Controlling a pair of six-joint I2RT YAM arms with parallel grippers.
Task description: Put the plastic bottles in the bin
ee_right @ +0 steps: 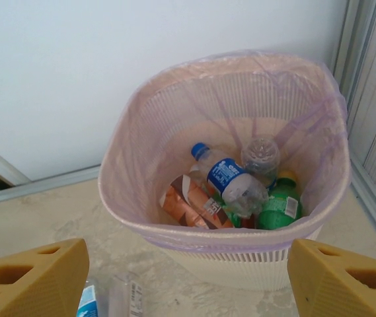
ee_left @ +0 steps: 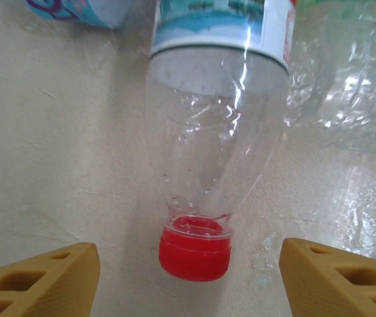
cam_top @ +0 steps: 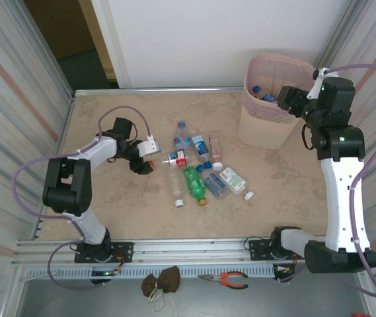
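I will gently move my left gripper lower and toward the cluster, onto the clear bottle's red cap (ee_left: 195,253), because that cap is below and ahead of its open fingers.
Several plastic bottles (cam_top: 194,168) lie in a cluster at mid-table, among them a green one (cam_top: 194,183). My left gripper (cam_top: 147,158) sits low at the cluster's left edge. Its open fingers hover above and just short of the red cap (ee_left: 195,254) of a clear bottle (ee_left: 214,132) without touching it. The pink bin (cam_top: 267,125) stands at the back right. My right gripper (cam_top: 287,99) hovers open and empty at its near rim. Inside the bin (ee_right: 118,198) lie a blue-labelled bottle (ee_right: 230,178), a green bottle (ee_right: 277,208) and an orange-brown one (ee_right: 191,205).
A white-capped bottle (cam_top: 248,195) lies at the right of the cluster. Orange-handled pliers (cam_top: 224,281) and a brown cloth (cam_top: 161,282) rest on the ledge in front of the arm bases. Striped walls close in both sides, and a white wall stands behind the bin.
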